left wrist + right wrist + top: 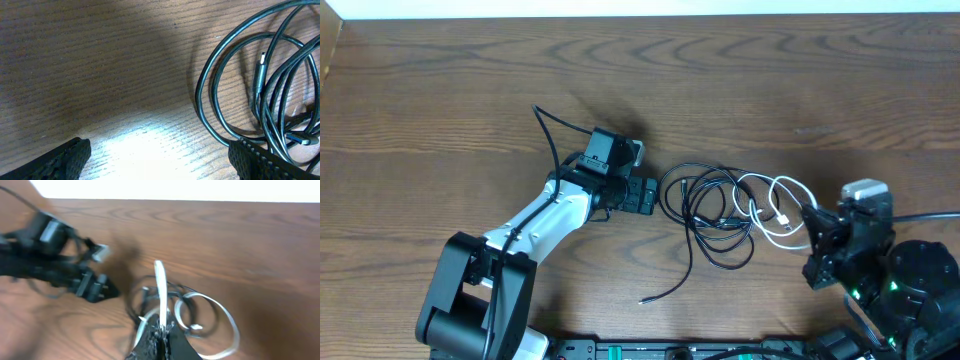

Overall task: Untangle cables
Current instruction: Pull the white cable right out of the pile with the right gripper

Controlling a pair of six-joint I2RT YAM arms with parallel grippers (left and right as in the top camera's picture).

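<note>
The wood is bare below my right gripper, to its right in the overhead view. I will next pull the white cable (775,208) down there, away from the tangle, and let go of it.
A tangle of black cables (712,215) lies mid-table, one loose tail ending in a plug (642,299) toward the front. A white cable (775,208) loops through the tangle's right side. My left gripper (654,196) sits just left of the black loops, open, with only bare wood between its fingers (65,159); the black cables (260,75) curl past its right finger. My right gripper (813,222) is shut on the white cable (160,287), which rises out of the pinched fingertips (161,330), and its loops (220,315) lie beyond.
The left arm (55,262) shows blurred in the right wrist view's left. The wooden table (770,80) stretches behind the cables to a white back edge. The arm bases stand along the front edge.
</note>
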